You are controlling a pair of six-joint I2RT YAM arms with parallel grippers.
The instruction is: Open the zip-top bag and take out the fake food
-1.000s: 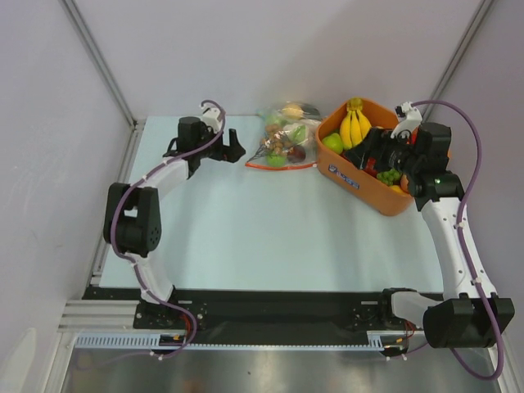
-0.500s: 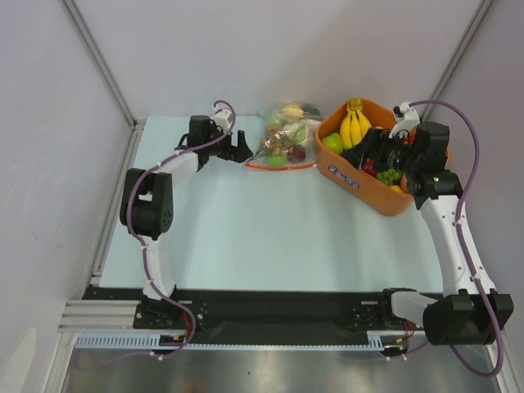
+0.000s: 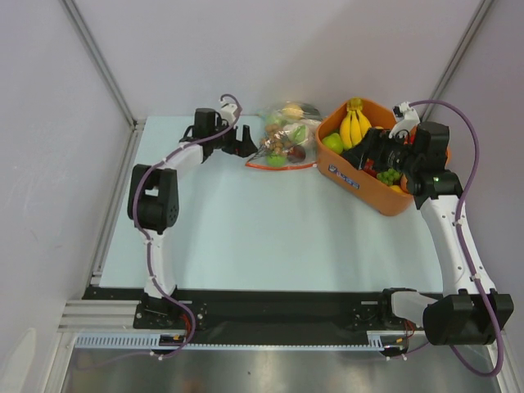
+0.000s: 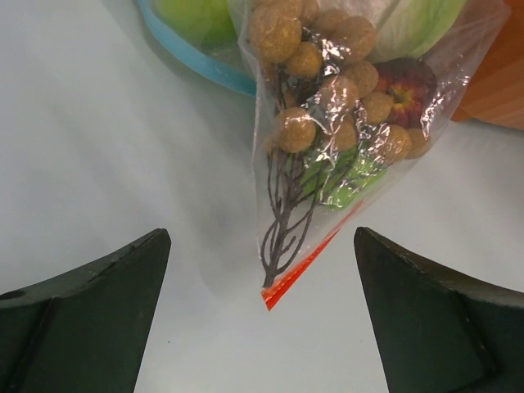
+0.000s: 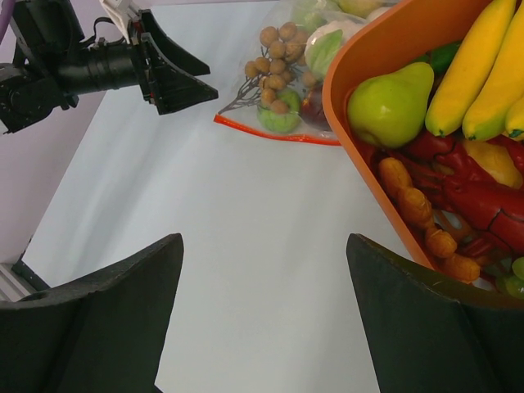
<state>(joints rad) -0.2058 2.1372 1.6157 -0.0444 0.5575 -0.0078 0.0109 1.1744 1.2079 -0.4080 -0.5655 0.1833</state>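
The bag's zip corner (image 3: 250,164) (image 4: 275,290) points between my left gripper's open fingers. My left gripper needs to slide down and to the right in the top view, over that corner, and close.
The zip-top bag (image 3: 282,146) lies at the far middle of the table, its orange-red zip strip (image 3: 282,166) along the near edge. Inside is the fake food (image 3: 278,147): brown balls on a dark stem (image 4: 327,49), a green piece (image 4: 344,176) and a maroon fruit (image 4: 409,82). My left gripper (image 3: 244,143) is open just left of the bag. In the left wrist view the strip's corner (image 4: 282,286) lies between its open jaws (image 4: 260,237), untouched. My right gripper (image 3: 366,151) is open and empty above the orange basket's left side. In the right wrist view (image 5: 264,239) the bag (image 5: 282,90) lies ahead.
An orange basket (image 3: 360,182) at the back right holds a banana bunch (image 3: 354,123), a green pear (image 5: 389,102), red and orange toy pieces. A second clear bag (image 3: 291,110) with a blue strip (image 4: 196,65) lies behind the zip-top bag.
My left arm has reached right and farther back, bringing its open gripper up to the bag's left corner. The right arm and the bag have not moved.
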